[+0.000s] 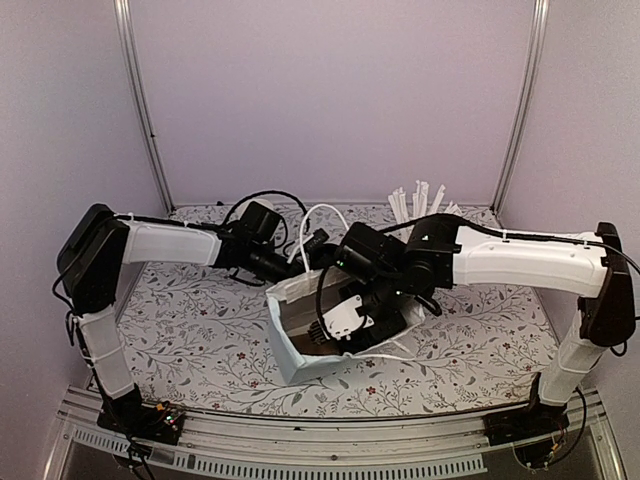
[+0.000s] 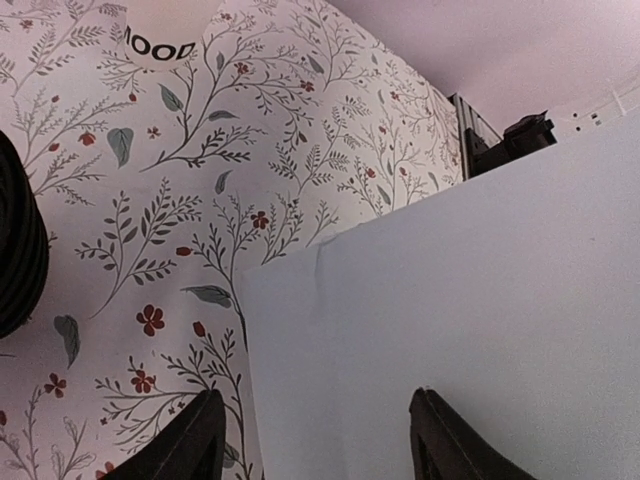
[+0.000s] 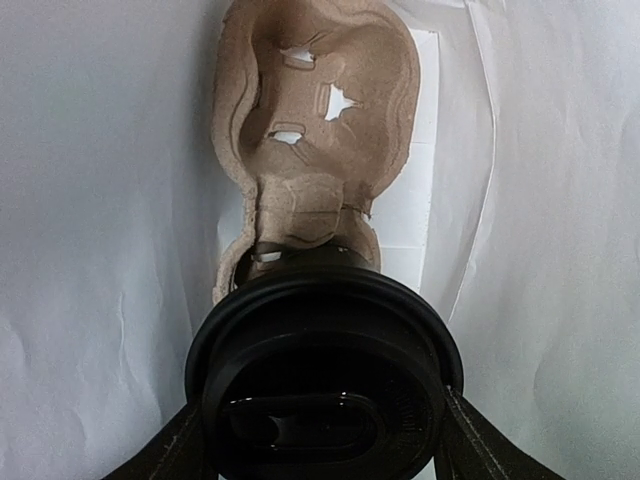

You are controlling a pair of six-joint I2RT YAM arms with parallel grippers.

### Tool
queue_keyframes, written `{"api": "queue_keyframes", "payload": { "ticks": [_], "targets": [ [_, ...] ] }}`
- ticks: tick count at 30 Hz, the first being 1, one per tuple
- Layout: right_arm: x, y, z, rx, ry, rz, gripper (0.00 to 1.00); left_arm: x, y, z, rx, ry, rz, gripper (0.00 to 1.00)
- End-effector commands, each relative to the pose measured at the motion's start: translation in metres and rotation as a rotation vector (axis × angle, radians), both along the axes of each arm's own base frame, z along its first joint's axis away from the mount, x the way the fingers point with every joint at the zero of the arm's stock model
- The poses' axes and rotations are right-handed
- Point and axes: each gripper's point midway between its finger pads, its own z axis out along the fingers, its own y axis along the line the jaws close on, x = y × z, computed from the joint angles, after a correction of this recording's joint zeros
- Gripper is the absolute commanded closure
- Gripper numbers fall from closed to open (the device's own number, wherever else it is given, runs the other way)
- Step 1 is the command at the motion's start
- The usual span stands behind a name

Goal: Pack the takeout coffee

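Note:
My right gripper needs to lower the cup gently into the near carrier pocket next and open to let go of the lid. The pocket is below my right gripper, with its rim around the coffee.
The takeout coffee shows in the right wrist view as a round black lid. It sits low in one pocket of a brown pulp cup carrier inside the white paper bag. My right gripper is down in the bag, its fingers pressed against both sides of the lid; it also shows in the top view. My left gripper is open, its jaws wide apart just before the bag's outer wall, at the bag's far rim in the top view.
A white cup of paper-wrapped straws stands at the back of the floral table. The left wrist view shows a white cup lettered MOOD and a black ribbed object at its left edge. The bag's white handle arches behind it.

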Motion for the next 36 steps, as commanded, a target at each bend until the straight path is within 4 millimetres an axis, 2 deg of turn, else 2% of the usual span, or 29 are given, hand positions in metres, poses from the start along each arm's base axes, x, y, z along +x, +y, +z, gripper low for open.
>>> {"api": "queue_keyframes", "payload": {
  "ticks": [1,7,15,21,29,36],
  "targets": [
    [-0.031,-0.017,-0.018,-0.103,0.239,-0.038,0.59,0.0,0.003,0.015,-0.01,-0.041,0.002,0.35],
    [-0.047,-0.022,-0.017,-0.154,0.386,-0.058,0.59,0.002,0.005,0.018,-0.014,-0.043,0.007,0.35],
    [-0.06,-0.033,-0.037,-0.253,0.508,-0.084,0.59,0.006,0.01,0.023,-0.016,-0.051,0.02,0.34],
    [-0.049,-0.031,-0.051,-0.245,0.505,-0.111,0.59,0.012,0.014,0.027,-0.02,-0.062,0.036,0.34],
    [-0.036,-0.038,-0.089,-0.287,0.439,-0.135,0.61,0.021,0.018,0.032,-0.021,-0.078,0.061,0.34],
    [-0.022,-0.033,-0.097,-0.295,0.381,-0.193,0.62,0.025,0.022,0.041,-0.023,-0.103,0.08,0.34]
  ]
}}
